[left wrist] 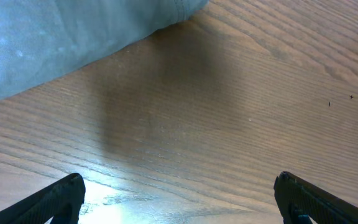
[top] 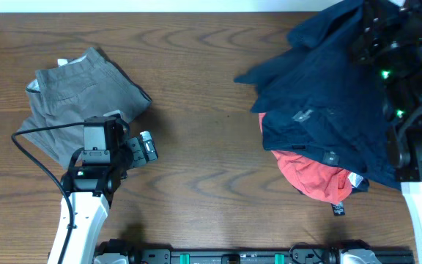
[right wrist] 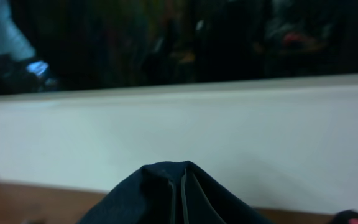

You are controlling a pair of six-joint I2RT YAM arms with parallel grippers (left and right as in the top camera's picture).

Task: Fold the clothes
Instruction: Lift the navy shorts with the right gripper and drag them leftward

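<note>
The right gripper carries the pinched navy fold toward the grey garment next, then down onto the empty wood between the grey and red garments.
A folded grey garment (top: 75,103) lies at the left of the table; its edge shows in the left wrist view (left wrist: 55,43). My left gripper (top: 146,149) is open and empty just right of it, low over bare wood (left wrist: 179,199). A navy garment (top: 328,88) hangs lifted at the right, over a crumpled red garment (top: 317,176). My right gripper (top: 376,33) is shut on a pinched fold of the navy garment (right wrist: 182,193) and holds it up near the table's far right corner.
A small black tag (top: 338,210) lies on the wood near the red garment. A white wall (right wrist: 229,137) runs behind the table's far edge. Wood shows between the two piles.
</note>
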